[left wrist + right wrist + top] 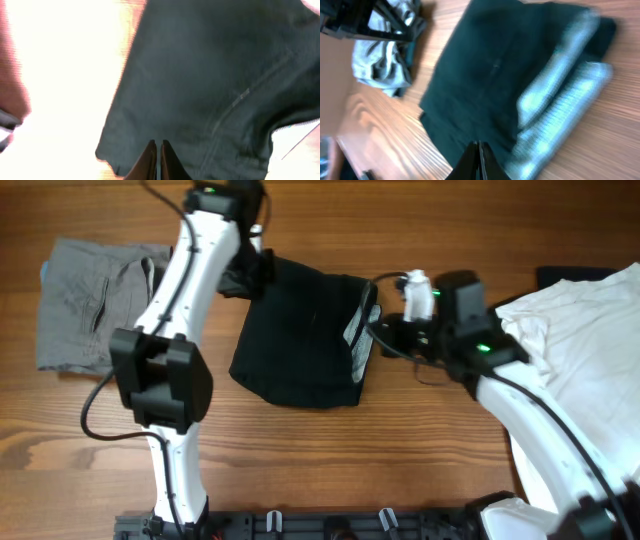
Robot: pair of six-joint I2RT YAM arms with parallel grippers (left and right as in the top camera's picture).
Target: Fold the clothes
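My shut fingers are above the black cloth's edge (248,340) (131,107) facing the grey garment. My left gripper should next go down onto it, move it outward and release it.
A black garment (300,330) lies folded in the middle of the table, with a grey lined band (362,330) showing along its right edge. My left gripper (252,275) is at its top left corner. In the left wrist view its fingers (159,146) are shut over the black cloth (215,75), and I see nothing between them. My right gripper (385,330) is at the garment's right edge. In the right wrist view its fingers (477,146) are shut just over the black cloth (485,75), beside the grey band (560,100).
A grey folded garment (90,300) lies at the left of the table and also shows in the right wrist view (385,55). A crumpled white garment (580,340) lies at the right, with a dark item (570,275) behind it.
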